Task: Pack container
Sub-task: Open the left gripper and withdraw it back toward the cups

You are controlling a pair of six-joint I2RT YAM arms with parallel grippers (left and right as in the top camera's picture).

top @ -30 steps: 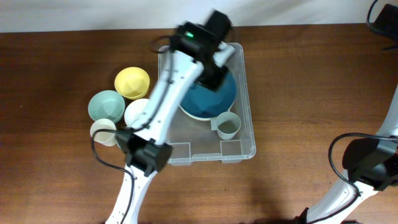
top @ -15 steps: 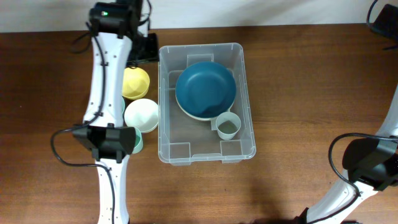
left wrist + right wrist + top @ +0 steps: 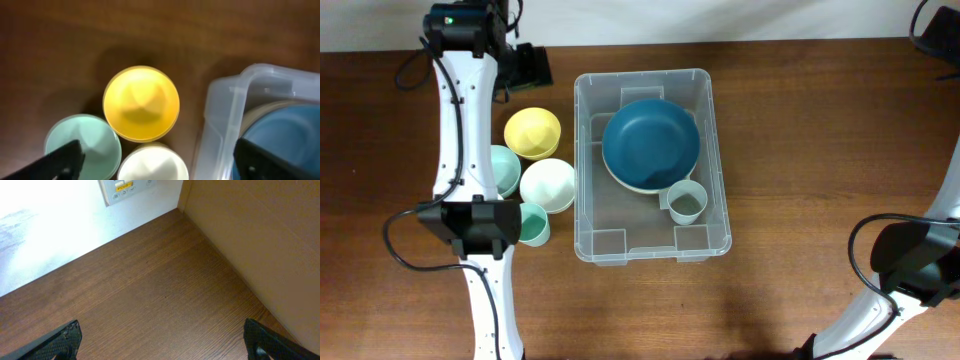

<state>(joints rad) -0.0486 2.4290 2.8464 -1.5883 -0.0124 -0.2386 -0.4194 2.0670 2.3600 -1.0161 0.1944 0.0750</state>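
Observation:
I will next move my left gripper back and down beside the white cup (image 3: 526, 226), on the cup's side away from the bin, because dishes are still outside.
The container (image 3: 584, 215), a large clear plastic bin, stands mid-table. Inside it lie a dark blue bowl (image 3: 651, 143) and a small pale cup (image 3: 686, 201). Its corner (image 3: 235, 112) and the blue bowl (image 3: 280, 137) show at the right of the left wrist view. My left gripper (image 3: 526, 65) hovers at the back left, beyond the yellow bowl (image 3: 532, 133). That left gripper (image 3: 157, 150) is open and empty above the yellow bowl (image 3: 141, 103), a mint bowl (image 3: 85, 147) and a white bowl (image 3: 152, 162). My right gripper (image 3: 162, 340) is open over bare wood.
Left of the bin sit the mint bowl (image 3: 505, 168), the white bowl (image 3: 547, 185) and a teal cup (image 3: 533, 223), partly under my left arm (image 3: 470, 215). My right arm (image 3: 910, 262) stays at the table's right edge. A brown panel (image 3: 260, 235) rises beside it.
My left arm has swung from over the blue bowl in the bin to the back left, and its jaws have opened wide. The blue bowl stays in the bin. The right arm has not moved.

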